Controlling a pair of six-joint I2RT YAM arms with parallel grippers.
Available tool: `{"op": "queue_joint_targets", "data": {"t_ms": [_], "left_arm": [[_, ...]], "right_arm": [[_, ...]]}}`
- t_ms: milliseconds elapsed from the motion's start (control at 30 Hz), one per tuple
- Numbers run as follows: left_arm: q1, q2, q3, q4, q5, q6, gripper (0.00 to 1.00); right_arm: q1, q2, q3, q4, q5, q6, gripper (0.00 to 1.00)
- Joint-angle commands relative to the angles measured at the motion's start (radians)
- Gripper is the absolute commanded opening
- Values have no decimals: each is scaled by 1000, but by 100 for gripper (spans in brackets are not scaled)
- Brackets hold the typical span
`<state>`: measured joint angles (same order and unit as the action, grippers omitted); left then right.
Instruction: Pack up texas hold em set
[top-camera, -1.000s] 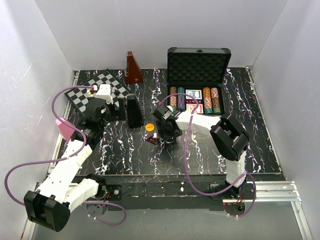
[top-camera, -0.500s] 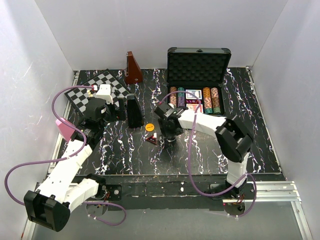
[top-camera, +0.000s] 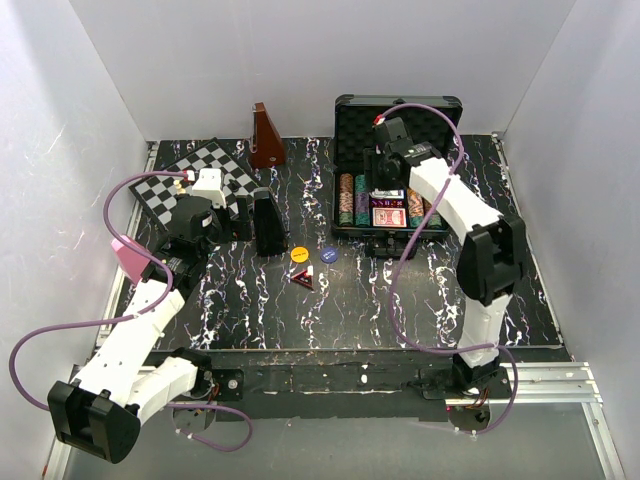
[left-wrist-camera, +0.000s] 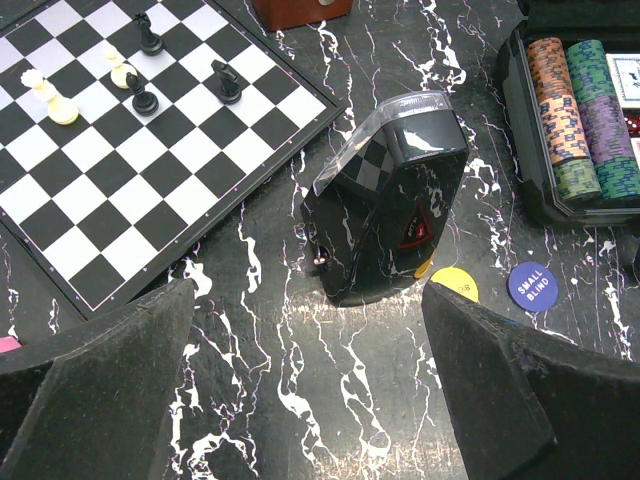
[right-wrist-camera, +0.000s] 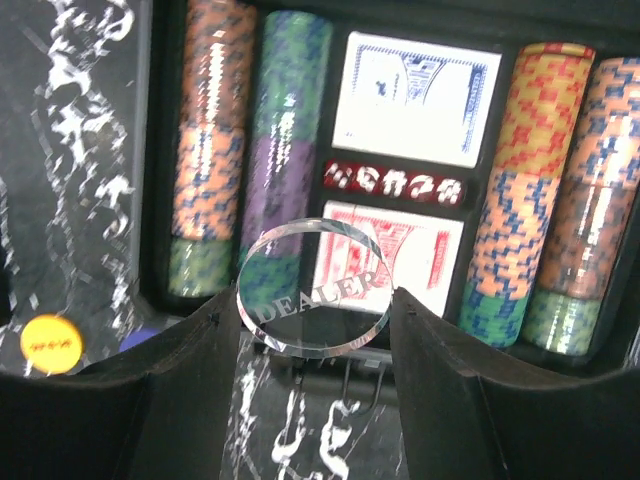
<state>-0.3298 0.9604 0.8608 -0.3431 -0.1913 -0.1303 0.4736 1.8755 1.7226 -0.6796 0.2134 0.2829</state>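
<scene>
My right gripper lowers and moves outward onto the blue card deck (top-camera: 389, 194) (right-wrist-camera: 416, 99) next, since the DEALER button still hangs high above the case, nearer the red deck.
The black case (top-camera: 398, 118) stands open at the back right, with striped chip rows (right-wrist-camera: 207, 140), a blue card deck (right-wrist-camera: 415, 95), a red deck (right-wrist-camera: 400, 250) and red dice (right-wrist-camera: 395, 183) in its foam. My right gripper (right-wrist-camera: 315, 330) hovers over the case's front edge, shut on a clear round DEALER button (right-wrist-camera: 315, 290); from above, the right gripper (top-camera: 383, 185) is over the chips. A yellow button (top-camera: 299, 254) and a blue SMALL BLIND button (left-wrist-camera: 531, 286) lie on the table. My left gripper (left-wrist-camera: 310, 400) is open and holds nothing, left of the buttons.
A glossy black wedge-shaped box (left-wrist-camera: 390, 200) stands just ahead of the left gripper. A chessboard (left-wrist-camera: 130, 150) with a few pieces lies at the far left, a brown pyramid-shaped object (top-camera: 265, 138) behind it. A small red triangle (top-camera: 303, 279) lies near the yellow button.
The right arm rose from the table beside the yellow button and swung back over the case, carrying the clear dealer button. The blue button now shows. The left arm has not moved.
</scene>
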Motion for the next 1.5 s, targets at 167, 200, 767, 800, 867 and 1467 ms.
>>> {"op": "queue_joint_targets", "data": {"t_ms": [167, 200, 767, 800, 867, 1467], "left_arm": [[0, -20, 1, 9, -7, 6, 98], [-2, -19, 1, 10, -5, 5, 98], [-2, -17, 1, 10, 4, 3, 98], [-2, -17, 0, 9, 4, 4, 98], [-2, -19, 1, 10, 4, 4, 98], [-2, -15, 1, 10, 4, 4, 98]], "right_arm": [[-99, 229, 242, -28, -16, -86, 22], [-102, 243, 250, -20, -16, -91, 22], [-115, 461, 466, -52, 3, -108, 25], [-113, 467, 471, -51, 6, -108, 25], [-116, 476, 482, -55, 9, -110, 25], [-121, 511, 488, -71, 14, -110, 25]]}}
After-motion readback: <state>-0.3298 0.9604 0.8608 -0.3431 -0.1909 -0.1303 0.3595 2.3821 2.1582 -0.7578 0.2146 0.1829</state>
